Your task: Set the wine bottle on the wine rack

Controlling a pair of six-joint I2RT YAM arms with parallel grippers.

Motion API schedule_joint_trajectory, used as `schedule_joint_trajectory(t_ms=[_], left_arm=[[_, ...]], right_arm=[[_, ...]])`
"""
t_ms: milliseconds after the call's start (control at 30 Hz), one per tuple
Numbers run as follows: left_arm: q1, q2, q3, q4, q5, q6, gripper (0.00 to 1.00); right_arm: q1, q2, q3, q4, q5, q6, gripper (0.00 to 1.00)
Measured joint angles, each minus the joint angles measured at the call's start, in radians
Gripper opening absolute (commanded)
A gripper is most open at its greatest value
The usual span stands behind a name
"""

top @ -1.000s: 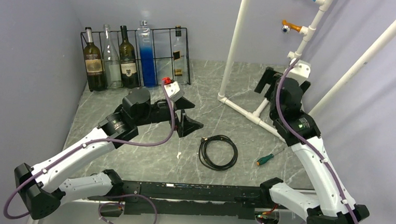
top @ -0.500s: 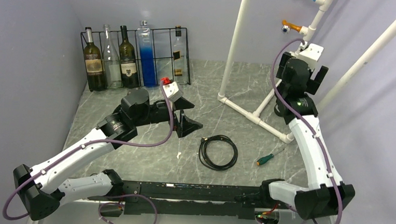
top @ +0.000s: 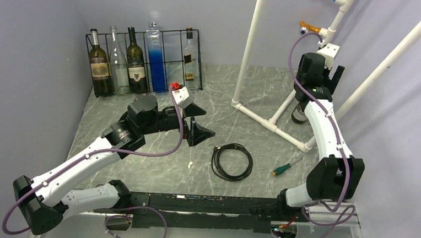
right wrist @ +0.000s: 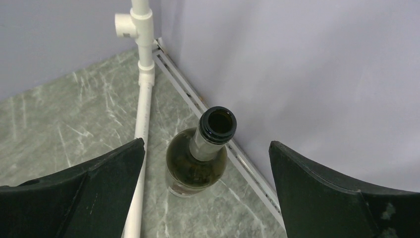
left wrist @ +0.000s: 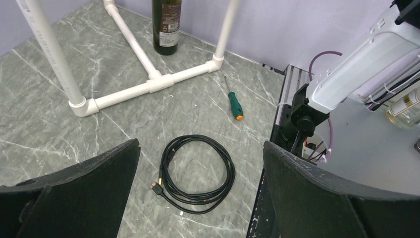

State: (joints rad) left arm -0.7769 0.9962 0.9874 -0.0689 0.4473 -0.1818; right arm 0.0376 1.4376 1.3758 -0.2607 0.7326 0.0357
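The robot's right gripper needs to go down next onto the wine bottle's neck (right wrist: 206,145) and close just below the bottle's dark rim.
The dark green wine bottle (right wrist: 197,166) stands upright and uncorked by the right wall, inside the corner of the white pipe frame. It also shows in the top view (top: 297,114) and the left wrist view (left wrist: 166,25). My right gripper (right wrist: 206,143) is open and hovers above the bottle, its fingers either side of the neck without touching; in the top view it (top: 326,81) is high at the back right. My left gripper (top: 200,122) is open and empty over the table's middle. The black wire wine rack (top: 198,60) stands at the back left with several bottles in it.
A coiled black cable (top: 231,161) and a green-handled screwdriver (top: 281,169) lie on the table's front half. The white pipe frame (top: 259,117) stands between the bottle and the rack. The right wall (right wrist: 307,74) is close behind the bottle.
My right arm has swung down and back toward the right wall, bringing its open gripper over the bottle. The left arm has not moved.
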Motion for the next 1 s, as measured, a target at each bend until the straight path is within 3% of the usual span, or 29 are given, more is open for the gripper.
schedule_joint_trajectory(t_ms=[233, 333, 500, 767, 1000], left_arm=[[0.0, 0.0, 0.0, -0.004, -0.008, 0.0, 1.0], [0.0, 0.0, 0.0, -0.004, -0.009, 0.0, 1.0], [0.0, 0.0, 0.0, -0.01, -0.029, 0.0, 1.0], [0.0, 0.001, 0.0, -0.021, -0.049, 0.0, 1.0], [0.0, 0.006, 0.0, -0.027, -0.063, 0.004, 1.0]], right_arm=[[-0.035, 0.073, 0.008, -0.005, -0.014, 0.035, 0.99], [-0.072, 0.086, 0.008, -0.007, -0.034, 0.066, 0.92], [-0.115, 0.098, 0.003, -0.007, -0.06, 0.107, 0.72], [-0.115, 0.116, 0.003, -0.005, -0.143, 0.129, 0.32], [-0.115, 0.113, 0.008, -0.017, -0.219, 0.15, 0.15]])
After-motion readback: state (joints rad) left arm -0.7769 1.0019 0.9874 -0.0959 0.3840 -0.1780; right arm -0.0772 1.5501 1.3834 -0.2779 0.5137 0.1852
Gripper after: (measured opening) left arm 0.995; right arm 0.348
